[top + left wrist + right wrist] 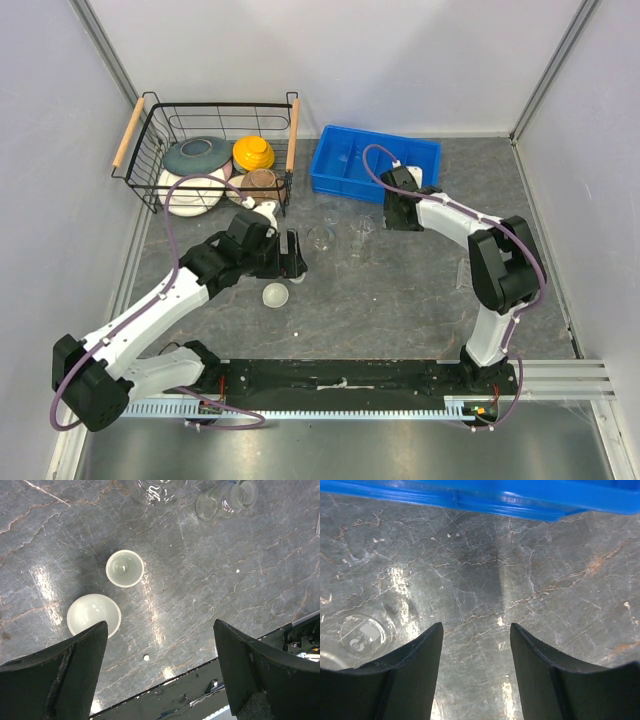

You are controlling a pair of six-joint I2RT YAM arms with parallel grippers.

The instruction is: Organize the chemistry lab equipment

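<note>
The blue bin's middle divider is outward of my right gripper, so the gripper needs to move its open fingers outward over the bin's near side and close on the divider.
Two small white-looking round dishes lie on the grey table in the left wrist view, one smaller (125, 568) and one wider (93, 615) by my left finger. In the top view the wider one (275, 294) lies just in front of my left gripper (291, 254). A clear beaker (321, 237) and a clear flask (362, 228) stand mid-table; they also show in the left wrist view, beaker (155, 490) and flask (227, 500). My left gripper (160, 625) is open and empty above the table. My right gripper (395, 207) (475, 627) is open and empty beside the blue bin (375, 163), with a clear glass piece (362, 635) to its left.
A black wire basket (150, 140) at the back left holds coloured ceramic bowls and plates. The blue bin's wall (520, 500) runs across the top of the right wrist view. A black rail (340, 380) lines the near table edge. Walls close in both sides.
</note>
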